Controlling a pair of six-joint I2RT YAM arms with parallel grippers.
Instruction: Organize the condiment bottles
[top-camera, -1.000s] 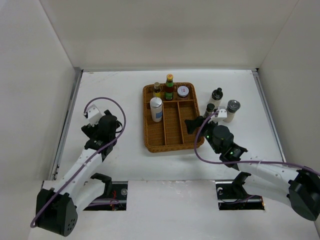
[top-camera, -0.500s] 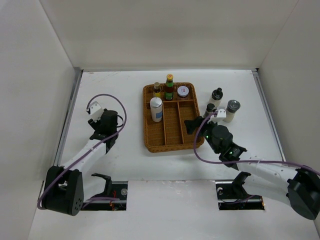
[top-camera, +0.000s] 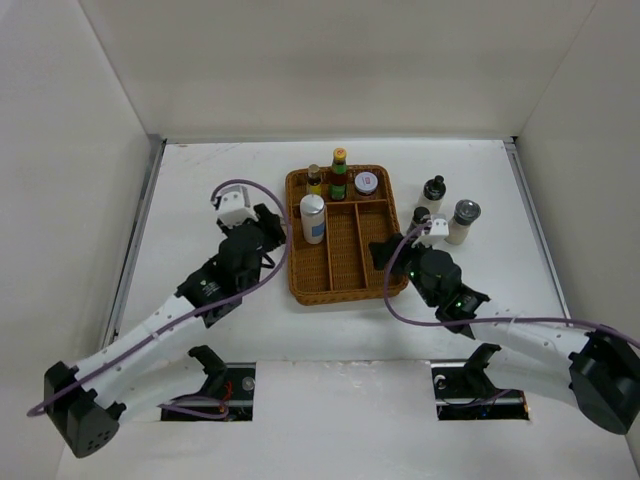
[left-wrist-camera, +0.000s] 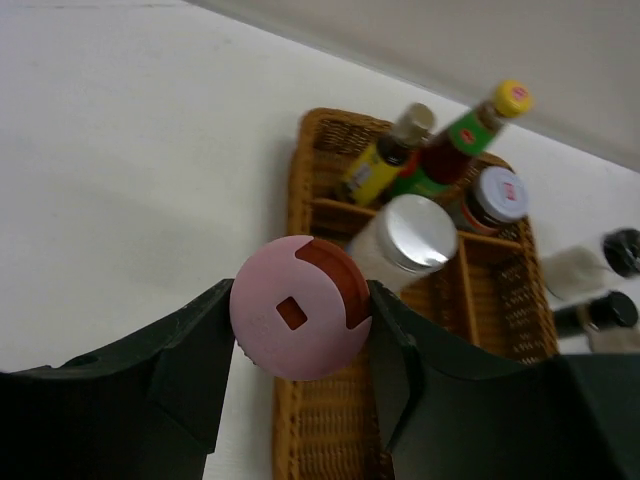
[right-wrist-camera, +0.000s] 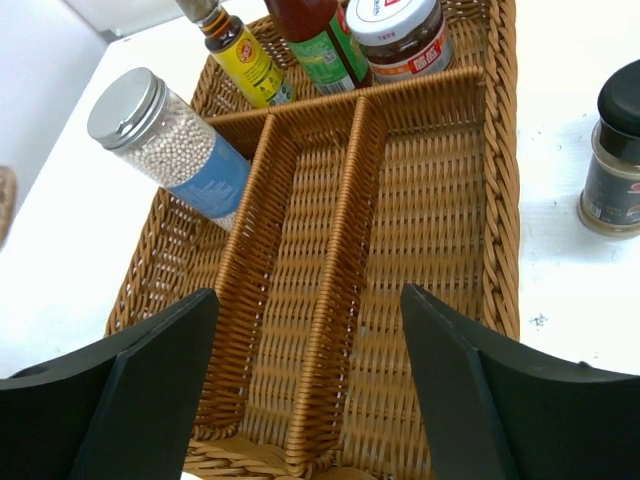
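Note:
My left gripper is above the tray's bare bottom by the silver-lidded jar, which lies below to the right in the top view, so it will next lower there and release its pink-lidded jar.
My left gripper (left-wrist-camera: 300, 330) is shut on the pink-lidded jar (left-wrist-camera: 298, 320), held over the left rim of the wicker tray (top-camera: 345, 285). In the top view that left gripper (top-camera: 270, 230) sits beside the silver-lidded white jar (top-camera: 313, 218). The tray's back compartments hold a dark yellow-label bottle (top-camera: 314, 180), an orange-capped sauce bottle (top-camera: 339, 173) and a white-lidded red-label jar (top-camera: 366, 183). My right gripper (right-wrist-camera: 310, 320) is open over the tray's bare near compartments, with nothing between its fingers.
Right of the tray, on the white table, stand two black-capped bottles (top-camera: 433, 190) (top-camera: 420, 217) and a grey-lidded shaker (top-camera: 464, 220). White walls close in the table on three sides. The right wrist view shows one black-capped bottle (right-wrist-camera: 615, 150) beyond the tray rim.
My left gripper has shut on the pink-lidded jar, and the arm has swung right from the table's left side to the tray's left edge. The right gripper's jaws have stayed wide open.

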